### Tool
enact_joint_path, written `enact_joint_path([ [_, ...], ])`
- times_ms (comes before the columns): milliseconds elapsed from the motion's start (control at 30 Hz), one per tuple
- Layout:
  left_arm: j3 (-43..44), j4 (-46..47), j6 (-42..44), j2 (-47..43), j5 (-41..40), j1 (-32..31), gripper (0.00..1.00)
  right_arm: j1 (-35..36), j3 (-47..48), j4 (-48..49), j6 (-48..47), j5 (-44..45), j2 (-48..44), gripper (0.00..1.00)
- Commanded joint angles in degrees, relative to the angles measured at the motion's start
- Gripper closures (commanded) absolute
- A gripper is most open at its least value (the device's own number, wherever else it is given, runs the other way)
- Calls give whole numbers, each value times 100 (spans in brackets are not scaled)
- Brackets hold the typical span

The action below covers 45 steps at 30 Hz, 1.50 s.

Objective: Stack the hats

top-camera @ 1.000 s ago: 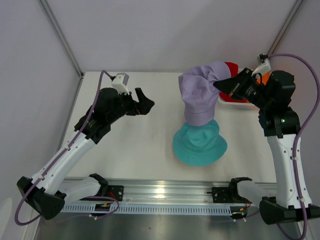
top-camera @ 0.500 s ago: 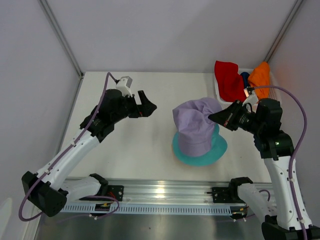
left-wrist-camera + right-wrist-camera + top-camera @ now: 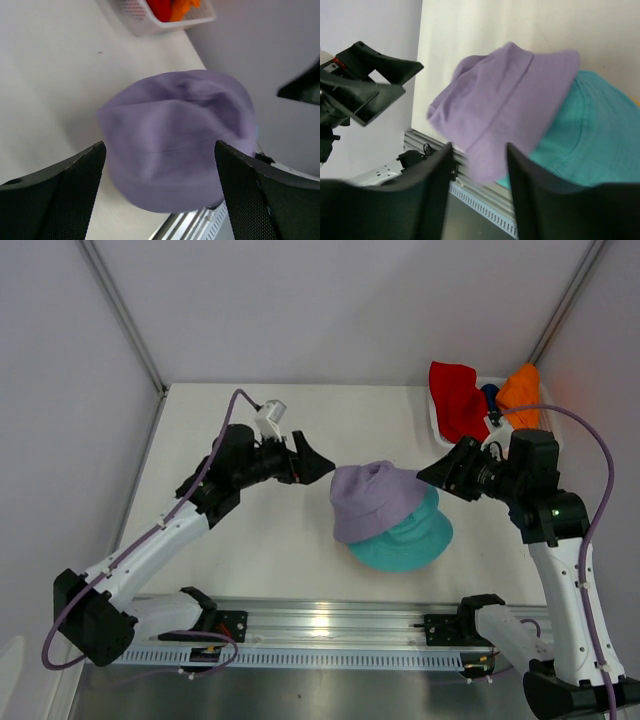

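Note:
My right gripper goes down and toward my left gripper next, onto the lavender hat's brim edge [image 3: 412,502] [image 3: 550,113], because the lavender hat covers only part of the teal hat.
A lavender hat [image 3: 372,502] lies slumped on top of a teal hat [image 3: 410,540] at the table's middle front. It hangs off the teal hat's left side. My right gripper [image 3: 428,475] hovers just right of the lavender hat [image 3: 505,100], open, nothing between its fingers [image 3: 435,190]; the teal hat [image 3: 590,140] shows beneath. My left gripper [image 3: 322,465] is open just left of the lavender hat [image 3: 175,130], which fills the space beyond its fingers [image 3: 60,195], apart from them. A red hat [image 3: 455,400], an orange hat [image 3: 520,390] and a dark blue hat [image 3: 488,395] sit in the basket.
The white mesh basket [image 3: 445,435] stands at the back right corner, also seen in the left wrist view as basket [image 3: 145,20]. A metal rail [image 3: 330,625] runs along the near edge. White walls close in on the left, back and right.
The right gripper brought the lavender hat down from near the basket onto the teal hat, then opened and let it go. The left arm swung right toward the hat.

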Motion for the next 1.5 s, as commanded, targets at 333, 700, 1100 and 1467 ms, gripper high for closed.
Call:
enact_joint_path([
  [333, 600, 880, 961, 545, 851, -1320, 14, -146, -176, -182, 179, 889, -290, 32],
  [700, 609, 643, 1049, 563, 455, -1444, 14, -138, -724, 1297, 980, 669, -211, 41],
  [1100, 794, 564, 1110, 783, 376, -1523, 14, -15, -1014, 1438, 1094, 625, 70, 47],
  [1467, 759, 563, 1172, 809, 209, -1523, 14, 354, -847, 1561, 1226, 704, 431, 78],
])
